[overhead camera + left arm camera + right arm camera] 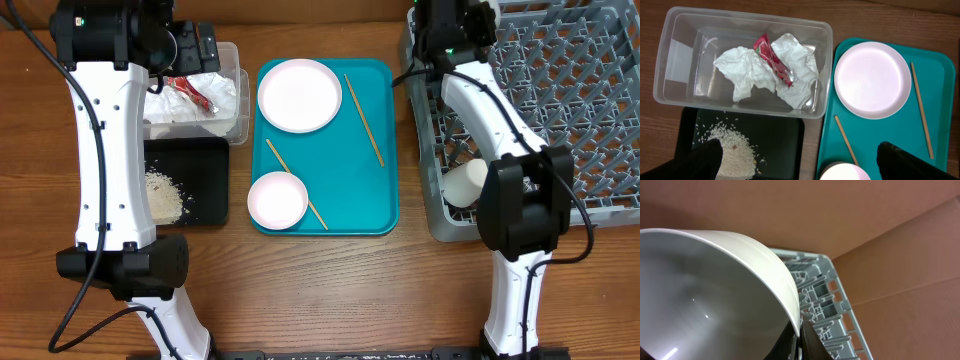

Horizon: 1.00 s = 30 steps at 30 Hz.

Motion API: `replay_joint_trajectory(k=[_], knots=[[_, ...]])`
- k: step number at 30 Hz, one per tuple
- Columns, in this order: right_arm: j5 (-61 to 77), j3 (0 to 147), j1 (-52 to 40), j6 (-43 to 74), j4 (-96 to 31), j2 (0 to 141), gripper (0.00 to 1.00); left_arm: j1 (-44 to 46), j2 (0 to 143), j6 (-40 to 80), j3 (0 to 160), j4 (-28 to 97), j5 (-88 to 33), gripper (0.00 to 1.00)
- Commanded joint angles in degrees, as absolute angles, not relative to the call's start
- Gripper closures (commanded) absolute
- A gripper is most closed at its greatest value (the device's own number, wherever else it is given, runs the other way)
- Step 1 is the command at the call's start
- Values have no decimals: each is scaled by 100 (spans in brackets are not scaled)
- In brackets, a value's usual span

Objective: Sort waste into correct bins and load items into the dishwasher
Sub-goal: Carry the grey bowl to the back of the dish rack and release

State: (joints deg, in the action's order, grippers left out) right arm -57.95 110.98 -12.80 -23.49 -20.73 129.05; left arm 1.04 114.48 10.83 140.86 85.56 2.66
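The rack's far corner by the teal tray lies below, so my right gripper will next lower the white bowl there, clear of the cup (465,183), and release the bowl's rim.
My left gripper (800,165) is open and empty, high over the clear tub. The clear tub (670,50) holds crumpled napkins (747,75) and the red sauce packet (772,60). Rice scraps (735,147) lie in the black tray. A pink-white plate (299,95), a small bowl (277,199) and two chopsticks (364,120) (295,185) lie on the teal tray. My right gripper (800,335) is shut on the rim of a white bowl (705,295) over the grey dish rack (830,310). A white cup (465,183) lies in the rack (570,90).
Brown cardboard walls stand behind the rack and along the table's back. The teal tray (380,210) sits between the two bins on the left and the rack on the right. Bare wood table (330,290) runs along the front.
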Motion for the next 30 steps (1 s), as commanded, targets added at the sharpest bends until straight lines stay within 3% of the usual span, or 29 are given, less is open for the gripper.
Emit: replay_joint_trajectory(k=[1,14,17,20,30], knots=[[-5824,11100,-1330,-2397,-2154,13002,96,117,11421,1181,14175,8545,340,0],[-5774,11100,-1568,-1774,-2963,13002,95,117,11421,1181,14175,8545,340,0],[-5776,11100,-1629,-1772,-3024,13002,71,119,11421,1181,14175,8545,340,0],[-5774,11100,-1743,-1769,-3107,12999,66,119,11421,1181,14175,8545,340,0],[-5645,11104,-2333,-1079,-3479,12943,36,119,11421,1181,14175,8545,340,0]])
